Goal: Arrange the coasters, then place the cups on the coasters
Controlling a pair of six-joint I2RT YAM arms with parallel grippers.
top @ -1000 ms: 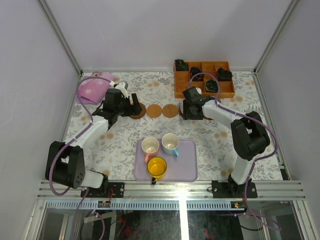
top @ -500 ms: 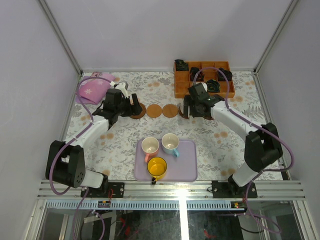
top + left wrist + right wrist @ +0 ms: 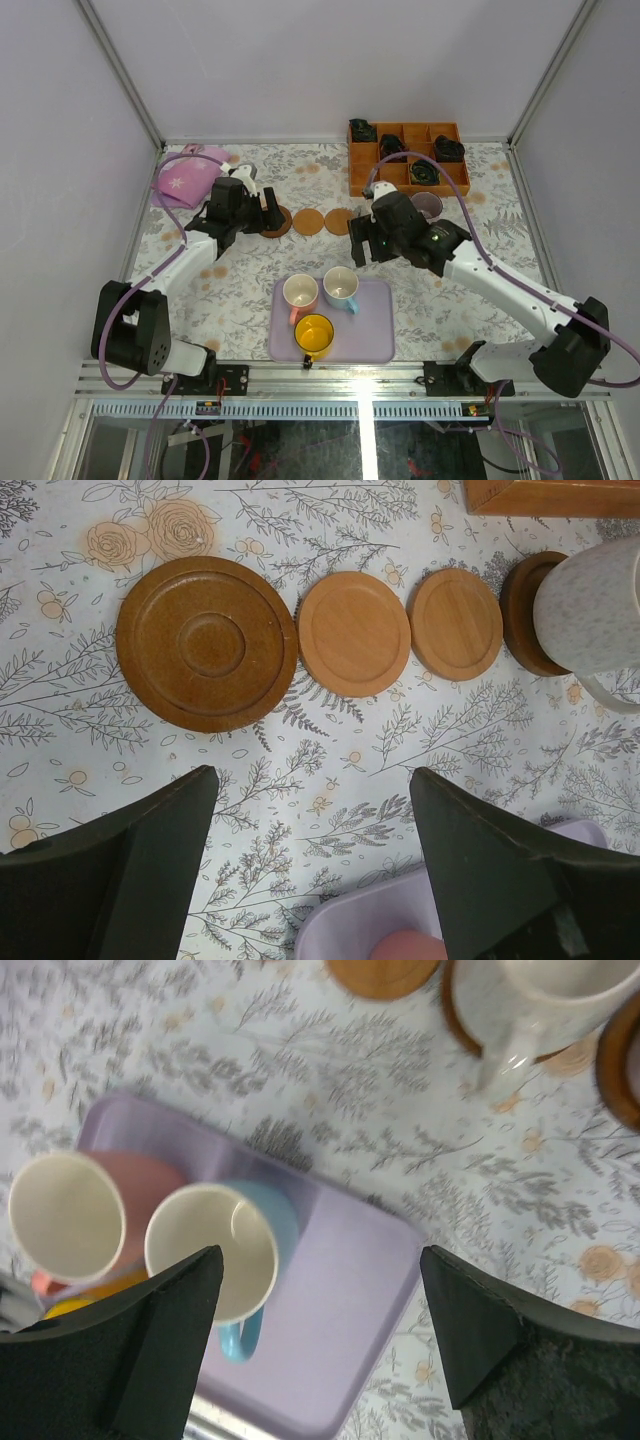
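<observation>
The light blue cup's handle is farther back and down, past the cup's rim. My right gripper will move there next.
Three bare coasters lie in a row: a dark ringed one and two lighter ones. To their right a cream-white cup stands on a fourth, dark coaster. A pale purple cup stands further right. On the lavender tray are the light blue cup, the pink cup with a cream inside and the yellow cup. My left gripper hangs open just in front of the coaster row. My right gripper is open and empty over the tray's far right, beside the blue cup.
An orange-brown compartment box holding dark items stands at the back right. A pink cloth lies at the back left. Metal frame posts and walls close in the flowered table on three sides.
My right gripper let go of the cream-white cup on its coaster, opened wide and swung from the coaster row toward the tray. The left arm has not moved.
</observation>
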